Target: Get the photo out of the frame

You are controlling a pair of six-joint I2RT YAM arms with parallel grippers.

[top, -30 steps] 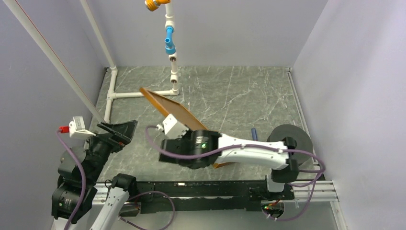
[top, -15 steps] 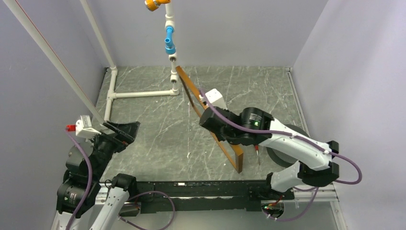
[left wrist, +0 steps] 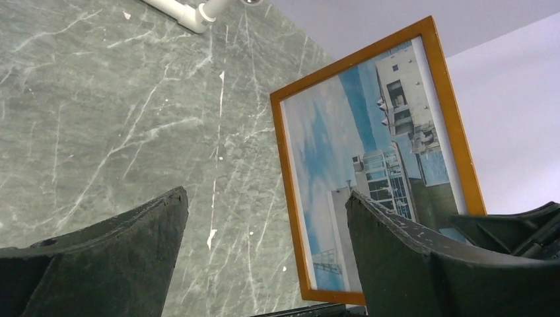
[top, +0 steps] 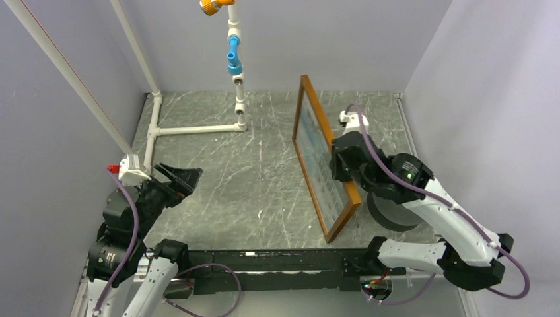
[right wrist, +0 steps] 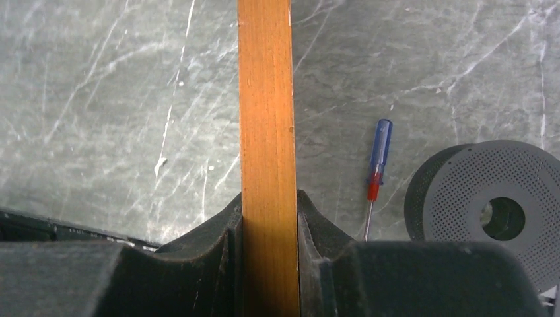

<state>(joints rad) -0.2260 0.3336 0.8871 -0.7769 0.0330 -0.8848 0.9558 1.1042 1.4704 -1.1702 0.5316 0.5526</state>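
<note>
I need to lower and tilt the frame's far side bar down to the table with my right gripper, photo (top: 319, 162) side up, because the frame is standing nearly upright.
The frame (top: 344, 221), thin reddish-brown wood, stands nearly upright on its long edge right of the table's middle. The photo (top: 319, 162) sits in it, facing left: a white building under blue sky, clear in the left wrist view as the photo (left wrist: 350, 145) inside the frame (left wrist: 284, 198). My right gripper (top: 338, 157) is shut on the frame's top rail. In the right wrist view the frame's wooden edge (right wrist: 265, 99) runs straight up between the fingers of the right gripper (right wrist: 267, 221). My left gripper (top: 179, 179) hangs open at the left, apart from the frame, its fingers (left wrist: 112, 251) wide with nothing between them.
A white pipe structure (top: 198, 129) with a blue fitting (top: 234, 63) stands at the back left. A grey perforated disc (right wrist: 489, 205) lies right of the frame, seen in the top view as the disc (top: 389, 216). A blue-and-red screwdriver (right wrist: 376, 165) lies beside it.
My right arm swung the frame from the table's middle to the right and turned it over, so the photo now faces left. The left arm crept slightly to the right, still open.
</note>
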